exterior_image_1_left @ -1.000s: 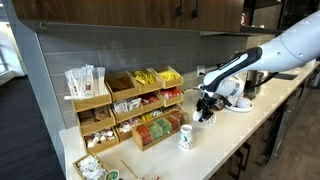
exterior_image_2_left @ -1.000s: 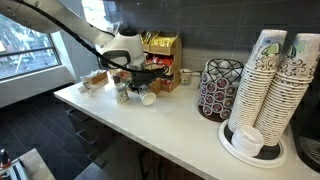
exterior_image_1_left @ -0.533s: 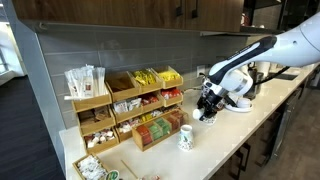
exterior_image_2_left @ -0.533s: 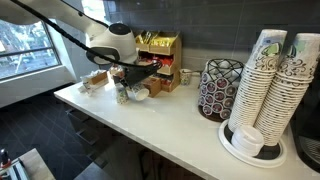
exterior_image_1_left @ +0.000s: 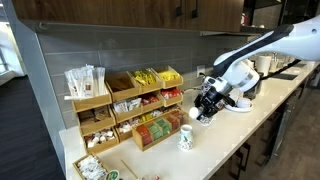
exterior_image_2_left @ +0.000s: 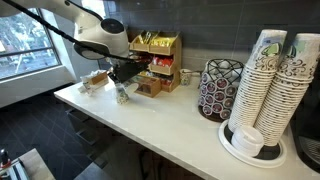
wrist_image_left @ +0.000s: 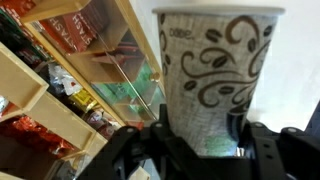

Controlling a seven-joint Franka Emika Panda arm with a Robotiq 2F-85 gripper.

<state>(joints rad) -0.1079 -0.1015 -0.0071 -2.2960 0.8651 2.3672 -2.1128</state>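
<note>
The cup in my gripper hangs tilted beside the standing one, so my gripper will rise, turn, move over the top of the second patterned cup (exterior_image_1_left: 186, 138), lower and release.
My gripper (wrist_image_left: 205, 135) is shut on a white paper cup (wrist_image_left: 215, 70) with a brown swirl pattern, one finger (wrist_image_left: 160, 135) on each side of its lower part. In both exterior views the gripper (exterior_image_1_left: 205, 107) (exterior_image_2_left: 126, 72) holds this cup (exterior_image_1_left: 201, 116) tilted, a little above the white counter (exterior_image_2_left: 170, 125) and in front of the wooden shelves. A second patterned cup (exterior_image_1_left: 186, 138) stands upright on the counter just beside the gripper; it also shows in an exterior view (exterior_image_2_left: 122, 94).
Wooden organiser shelves (exterior_image_1_left: 125, 105) with packets and tea bags stand against the wall. A wire pod carousel (exterior_image_2_left: 218, 88) and tall stacks of paper cups (exterior_image_2_left: 272, 80) stand further along the counter. The counter's front edge (exterior_image_2_left: 140, 135) drops to the floor.
My gripper has carried the held cup along the counter toward the wooden shelves and the standing cup, staying a little above the surface.
</note>
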